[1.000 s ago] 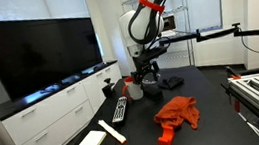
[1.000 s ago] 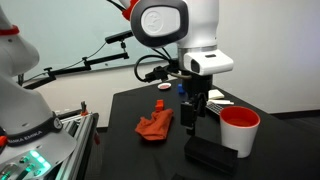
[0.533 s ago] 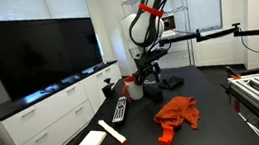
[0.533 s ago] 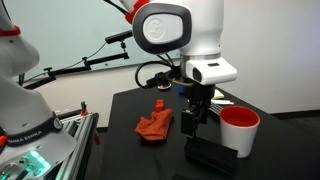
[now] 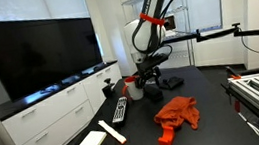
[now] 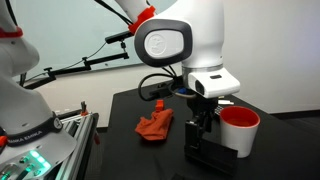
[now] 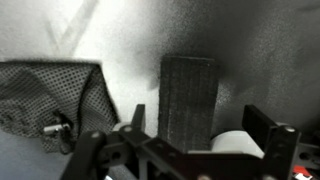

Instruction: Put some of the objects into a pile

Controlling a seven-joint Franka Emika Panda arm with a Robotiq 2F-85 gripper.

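The robot's open fingers are already on each side of the black rectangular block (image 6: 210, 153) (image 7: 188, 112), so its gripper should next move slightly down onto the block and close there.
My gripper (image 6: 203, 128) hangs low over a black rectangular block (image 6: 210, 153) on the black table, and it also shows in an exterior view (image 5: 151, 80). In the wrist view the fingers (image 7: 200, 125) are open, one on each side of the dark grey block (image 7: 188, 90), and do not touch it. A white cup (image 6: 240, 130) with a red inside stands right beside the block; its rim shows in the wrist view (image 7: 235, 145). A red cloth (image 5: 178, 111) lies crumpled mid-table, seen in both exterior views (image 6: 155, 125).
A remote (image 5: 120, 109), a white block (image 5: 92, 140), a wooden stick (image 5: 111, 131) and a small red block (image 5: 164, 138) lie on the table's near part. A TV (image 5: 36, 54) stands on a white cabinet. My white base (image 6: 25, 110) stands nearby. Dark mesh cloth (image 7: 40, 100) lies beside the block.
The gripper has come down and shifted sideways over the black block beside the white cup. The objects on the table have not moved.
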